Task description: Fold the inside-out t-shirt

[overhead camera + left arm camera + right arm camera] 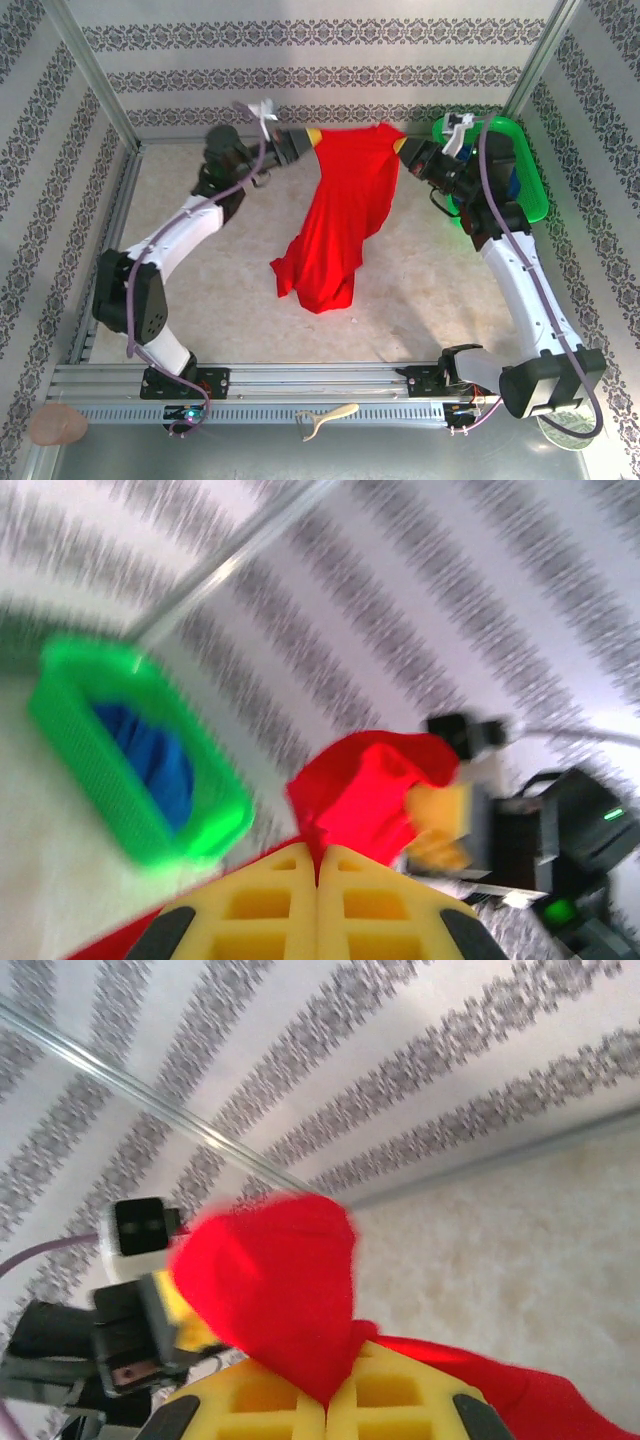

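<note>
I will lift my left gripper away from my right gripper next. Then I will lower the shirt toward the back of the table and let go of it.
The bright red t-shirt [340,215] hangs lifted between both grippers at the back of the table, its lower part bunched on the tabletop near the middle. My left gripper [312,137] is shut on the shirt's upper left edge. My right gripper [400,146] is shut on the upper right edge. In the left wrist view the yellow fingers [265,905] pinch red cloth [365,795], with the other gripper [440,825] across from it. In the right wrist view red cloth [280,1280] rises from between the closed yellow fingers [390,1400]. The plain red side shows.
A green basket [525,165] holding a dark blue garment [155,755] stands at the back right, just behind the right arm. Patterned walls enclose the light table [220,290]. A metal rail [310,380] runs along the near edge.
</note>
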